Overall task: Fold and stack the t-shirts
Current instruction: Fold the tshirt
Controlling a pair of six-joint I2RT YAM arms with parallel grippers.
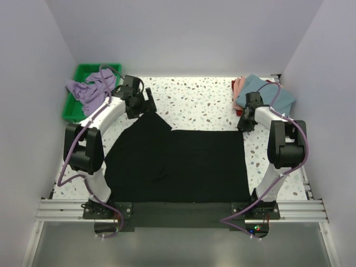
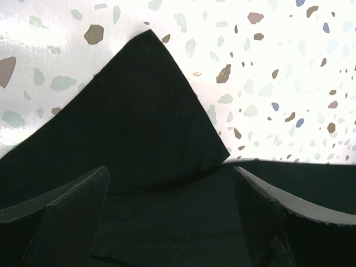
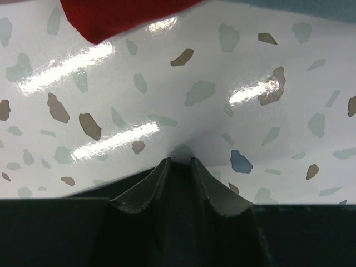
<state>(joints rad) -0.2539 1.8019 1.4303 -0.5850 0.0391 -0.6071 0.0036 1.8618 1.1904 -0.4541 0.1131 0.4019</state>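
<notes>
The left gripper lowers with open fingers onto the tip of the black t-shirt's point (image 1: 149, 113) (image 2: 149, 36) and closes next, since that tip stands out against bare speckled table.
The large black t-shirt (image 1: 178, 164) lies spread flat on the speckled table. Its upper left sleeve sticks out in a point (image 2: 139, 111). My left gripper (image 1: 146, 103) hovers over that point, jaws wide open (image 2: 171, 178) and holding nothing. My right gripper (image 1: 243, 123) sits at the shirt's upper right corner. Its jaws (image 3: 178, 162) stand close together with black cloth between them. A lavender t-shirt (image 1: 89, 89) is bunched in the tray. Teal-blue (image 1: 270, 95), pink (image 1: 240, 87) and dark red (image 3: 122, 14) t-shirts are piled at the back right.
A green plastic tray (image 1: 89, 68) stands at the back left corner. White walls enclose the table on three sides. Speckled tabletop (image 1: 194, 100) shows between the black shirt and the back wall.
</notes>
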